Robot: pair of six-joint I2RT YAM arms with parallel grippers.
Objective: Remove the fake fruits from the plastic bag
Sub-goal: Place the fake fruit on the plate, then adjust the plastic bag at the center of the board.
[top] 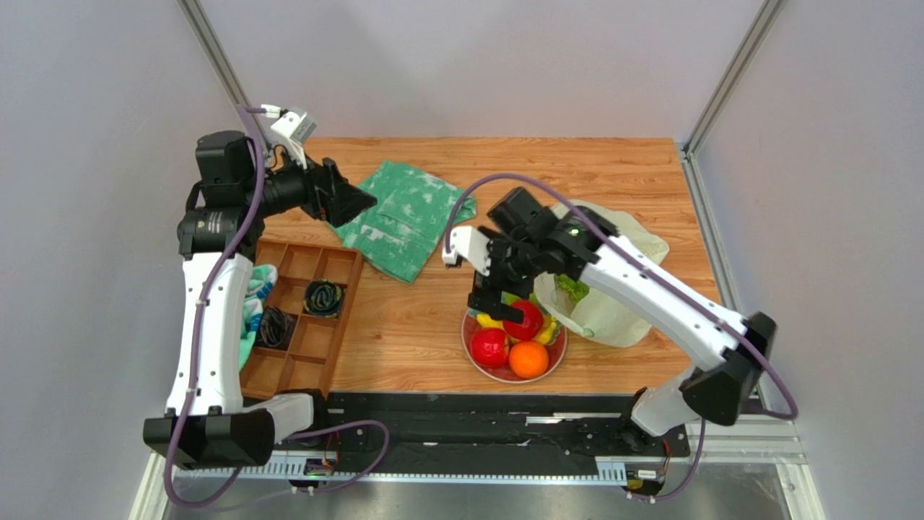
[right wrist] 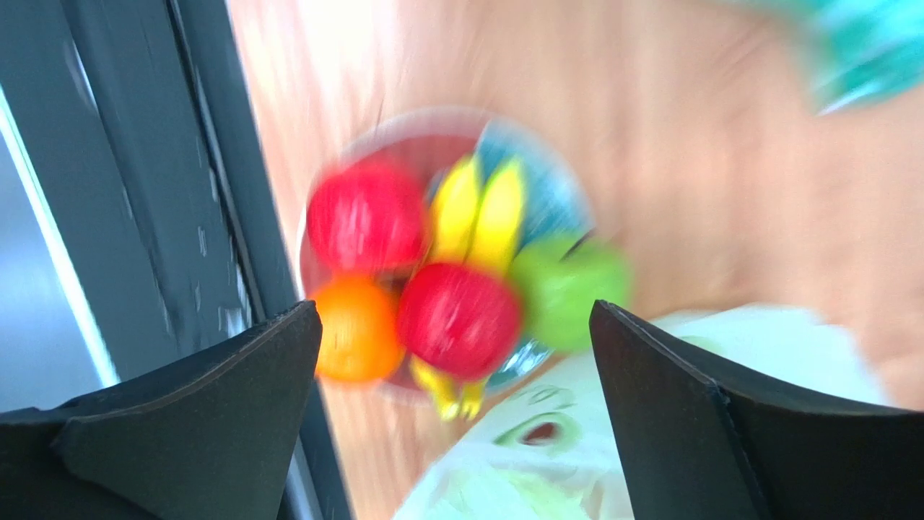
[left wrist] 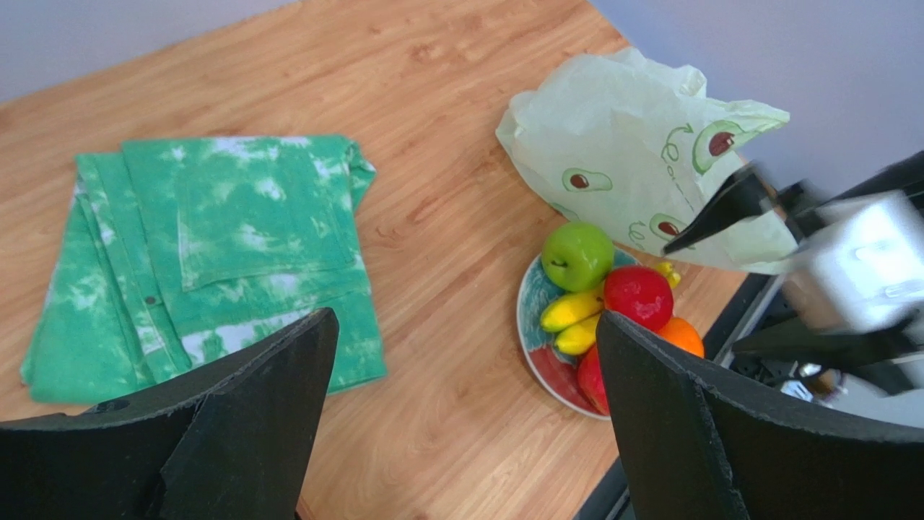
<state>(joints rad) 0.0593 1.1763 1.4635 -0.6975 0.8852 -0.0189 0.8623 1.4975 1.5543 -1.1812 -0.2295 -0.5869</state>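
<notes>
I should next lower my left gripper and move it to the right in the top view, onto the bag's upper edge, because brighter green still shows in the bag's opening.
A plate [top: 473, 352] near the table's front edge holds the fake fruits: two red ones [top: 489, 347], an orange [top: 528, 359], a yellow banana bunch [left wrist: 573, 311] and a green apple [left wrist: 577, 256]. The plastic bag [top: 613, 309], pale green with avocado prints, lies crumpled just right of the plate. A patch of brighter green [top: 572, 287] shows at its mouth; I cannot tell what it is. My right gripper [top: 485, 298] hangs open just above the plate, holding nothing; its blurred wrist view shows the fruits [right wrist: 367, 222] below. My left gripper [top: 353, 204] is open, raised at the back left.
A green-and-white cloth [top: 403, 220] lies folded at the middle back of the table. A wooden compartment tray [top: 284, 376] with black cables sits at the left. A black rail [top: 488, 417] runs along the front edge. Grey walls close in both sides.
</notes>
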